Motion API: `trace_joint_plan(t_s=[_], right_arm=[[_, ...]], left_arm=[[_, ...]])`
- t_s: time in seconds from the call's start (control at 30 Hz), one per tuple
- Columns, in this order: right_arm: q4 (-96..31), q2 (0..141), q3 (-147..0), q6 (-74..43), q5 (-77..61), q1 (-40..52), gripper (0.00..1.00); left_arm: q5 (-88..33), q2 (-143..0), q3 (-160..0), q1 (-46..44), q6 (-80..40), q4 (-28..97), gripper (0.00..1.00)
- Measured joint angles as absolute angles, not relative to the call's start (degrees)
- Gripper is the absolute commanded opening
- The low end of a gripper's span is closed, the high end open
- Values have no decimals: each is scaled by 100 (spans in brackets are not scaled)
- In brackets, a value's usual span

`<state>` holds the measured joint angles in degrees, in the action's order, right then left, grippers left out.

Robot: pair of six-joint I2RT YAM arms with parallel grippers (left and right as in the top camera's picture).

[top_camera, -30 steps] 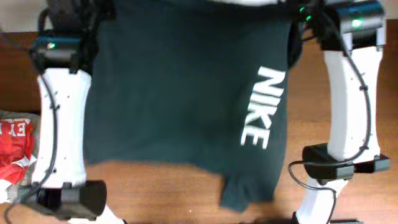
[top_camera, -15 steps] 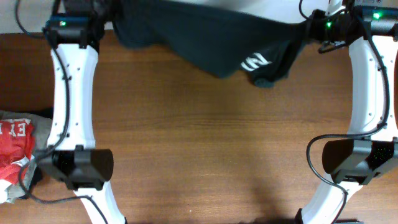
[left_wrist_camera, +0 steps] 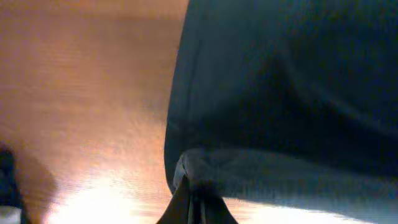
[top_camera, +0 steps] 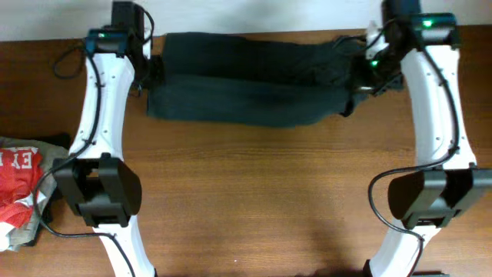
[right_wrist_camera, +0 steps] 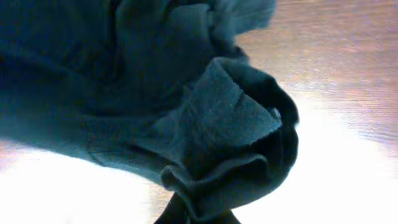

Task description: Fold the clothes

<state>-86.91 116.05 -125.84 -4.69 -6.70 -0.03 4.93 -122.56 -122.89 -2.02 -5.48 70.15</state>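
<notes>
My right gripper will next pull back the T-shirt's crumpled end and lower it, then carry it outward to fold the T-shirt over and release it, since bare brown tabletop back of it and below leaves room to lay the cloth out first.
The dark blackish-green T-shirt [top_camera: 254, 83] is being lowered in a long folded band across the far part of the table; its white lettering is hidden. My left gripper [top_camera: 151, 71] is shut on the band's left end, where the cloth edge [left_wrist_camera: 205, 165] bunches between the fingertips [left_wrist_camera: 198, 208]. My right gripper [top_camera: 360, 71] is shut on the right end, with a crumpled fold [right_wrist_camera: 230, 124] rising from the jaws [right_wrist_camera: 198, 214].
A red garment with white letters [top_camera: 19, 181] lies crumpled at the left table edge. A black cable [top_camera: 65, 61] runs at the far left. Brown wooden tabletop [top_camera: 254, 200] fills the near half.
Both grippers swung the shirt from hanging spread out toward the far edge and are still lowering it, its near edge held above the table; the NIKE lettering is now out of sight.
</notes>
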Motion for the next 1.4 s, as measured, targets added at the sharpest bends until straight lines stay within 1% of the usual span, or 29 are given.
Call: trace_joint_plan(t_s=[0.03,0.07,0.1,0.13,0.17,0.2,0.27,0.4,0.5,0.57,0.6,0.67,0.73,0.8,0.87,0.93,1.0,1.1,1.17,1.27,1.4], right_arm=[[-8499,11585,-12234,-541,-668,167,4],[-8193,11502,-11415,-604,-650,257,4],[-8073,11487,-10956,-657,-646,274,4],[-7891,11496,-10567,-733,-639,279,4],[-7824,11500,-10313,-794,-626,279,4],[-7789,11496,-10103,-843,-622,279,4],[-7378,11448,-9419,-1057,-519,279,4],[-5955,11133,-7511,-1597,-429,279,4],[-5439,10232,-6333,-2104,-355,279,4],[-5566,9000,-5894,-2418,-150,279,4],[-5723,8329,-5863,-2554,-73,279,4],[-6075,7662,-5863,-2687,45,279,4],[-6521,7516,-5822,-2794,64,279,4],[-6473,7179,-5367,-2880,62,279,4],[-6427,6069,-4746,-2998,67,279,4],[-6449,5205,-4600,-3028,128,279,4],[-6469,4932,-4595,-3118,174,279,4],[-6274,4928,-4589,-3138,252,279,4],[-5841,5068,-4604,-3140,331,279,4],[-5791,6132,-5332,-2998,517,279,4],[-5664,8071,-7220,-2550,615,285,4]], left_arm=[[469,-12160,-11443,-200,-587,6486,1],[412,-11880,-10320,-202,-609,5664,1],[307,-11448,-9157,-209,-628,4834,1],[322,-11037,-8394,-213,-633,4399,1],[344,-10503,-7590,-204,-696,4217,1],[344,-10235,-7264,-158,-764,4119,1],[346,-10158,-7194,-21,-864,4110,1],[803,-9697,-6799,-287,-1024,3861,1],[1083,-8453,-5371,-939,-1441,3500,1],[1100,-7463,-4650,-1177,-1723,3667,1],[1111,-6958,-4427,-1186,-1890,3806,1],[1363,-6160,-4329,-1190,-2165,4095,1],[1879,-5446,-4322,-1194,-2635,4668,1],[1999,-5317,-4276,-1197,-3017,5142,1],[2003,-5214,-4165,-1201,-3201,5205,1],[2005,-5096,-4143,-1205,-3269,5201,1],[2003,-5083,-4141,-1205,-3284,5325,1],[2073,-4904,-4132,-1205,-3284,5231,1],[2268,-4866,-4106,-1212,-3304,4589,1],[2403,-5201,-4080,-1225,-3277,3428,1],[2606,-6195,-4082,-1153,-3092,2237,1]])
